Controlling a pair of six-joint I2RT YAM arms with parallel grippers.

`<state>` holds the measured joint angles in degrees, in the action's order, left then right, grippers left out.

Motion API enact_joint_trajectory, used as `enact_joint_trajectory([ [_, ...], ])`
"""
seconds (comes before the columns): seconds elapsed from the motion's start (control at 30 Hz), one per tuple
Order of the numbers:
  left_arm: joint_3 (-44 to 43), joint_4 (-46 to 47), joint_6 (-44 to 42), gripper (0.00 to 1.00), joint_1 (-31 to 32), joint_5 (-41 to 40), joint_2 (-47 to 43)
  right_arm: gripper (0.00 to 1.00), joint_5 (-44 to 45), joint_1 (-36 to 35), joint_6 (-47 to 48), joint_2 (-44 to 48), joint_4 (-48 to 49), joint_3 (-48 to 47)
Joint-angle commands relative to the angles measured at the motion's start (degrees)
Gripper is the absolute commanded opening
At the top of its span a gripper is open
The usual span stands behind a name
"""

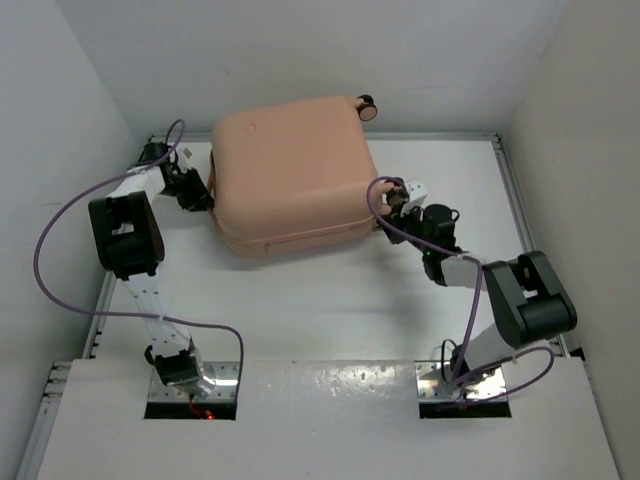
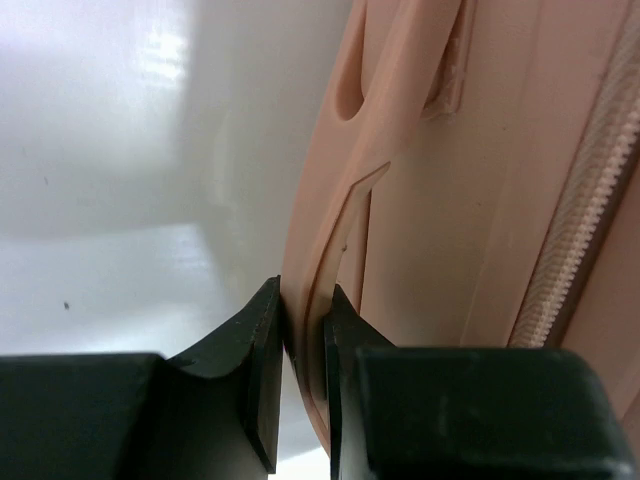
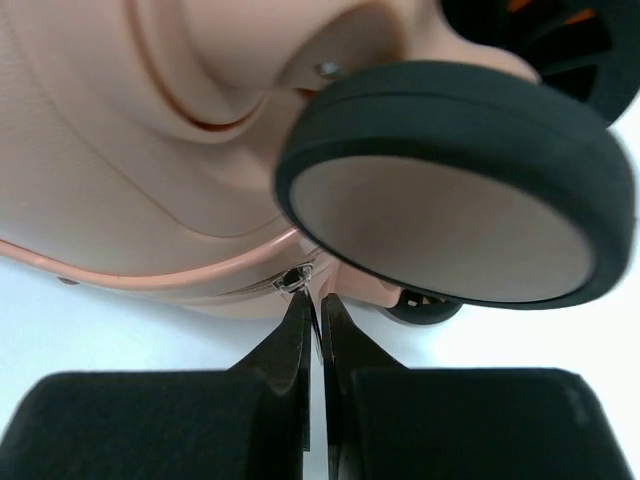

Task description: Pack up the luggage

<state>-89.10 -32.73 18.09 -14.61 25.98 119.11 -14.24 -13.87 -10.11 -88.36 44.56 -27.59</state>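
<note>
The luggage's zipper pull is still by the large wheel, so the left gripper next needs to keep hold of the luggage's side handle, move gently outward toward the back wall, and then open.
The peach-pink luggage (image 1: 290,170) lies flat and closed at the back of the table, one wheel (image 1: 366,106) sticking out at its far right corner. My left gripper (image 1: 200,195) is at its left side, shut on the thin peach side handle (image 2: 340,230), which sits pinched between both fingers (image 2: 262,340). My right gripper (image 1: 392,205) is at the luggage's near right corner, beside a large wheel (image 3: 450,190). It is shut on the flat zipper pull, just below the metal slider (image 3: 293,279) on the seam.
White walls stand close on the left, back and right of the table (image 1: 330,300). Purple cables (image 1: 60,225) loop off both arms. A strip of zipper teeth (image 2: 590,220) runs beside the handle.
</note>
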Motion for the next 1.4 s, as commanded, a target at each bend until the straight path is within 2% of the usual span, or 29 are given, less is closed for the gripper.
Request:
enact_joint_trajectory([
  [0.0, -8.25, 6.63, -2.62, 0.0, -8.68, -17.28, 4.46, 0.0, 14.5, 9.02, -0.43, -1.98, 3.26, -4.13],
  [0.07, -11.34, 5.14, -3.84, 0.0, -8.68, -17.88, 7.44, 0.0, 11.96, 9.56, -1.14, -2.96, 4.92, -5.62],
  [0.23, -20.4, 3.81, -6.92, 0.0, -9.73, -18.51, 13.24, 0.0, 11.87, 10.62, -2.99, -10.32, 4.22, -13.0],
  [0.53, -27.43, 2.24, -9.21, 0.0, -10.79, -17.89, 19.49, 0.0, 14.06, 11.32, -1.32, -24.65, 4.84, -29.07],
  [0.77, -30.87, 2.23, -10.35, 0.0, -12.55, -19.91, 22.92, 0.0, 16.0, 12.72, -2.54, -33.28, 4.14, -40.51],
  [1.0, -31.4, 2.23, -11.41, 0.0, -13.07, -16.93, 25.47, 0.0, 8.63, 13.26, -4.74, -41.88, 6.86, -49.92],
  [1.13, -32.01, 2.23, -11.93, 0.0, -13.07, -16.4, 26.7, 0.0, 9.5, 13.17, -6.94, -48.2, 6.68, -57.03],
  [1.37, -32.54, 2.76, -12.46, 0.0, -13.07, -14.56, 27.76, 0.0, 7.91, 12.2, -9.14, -58.06, 2.91, -74.85],
])
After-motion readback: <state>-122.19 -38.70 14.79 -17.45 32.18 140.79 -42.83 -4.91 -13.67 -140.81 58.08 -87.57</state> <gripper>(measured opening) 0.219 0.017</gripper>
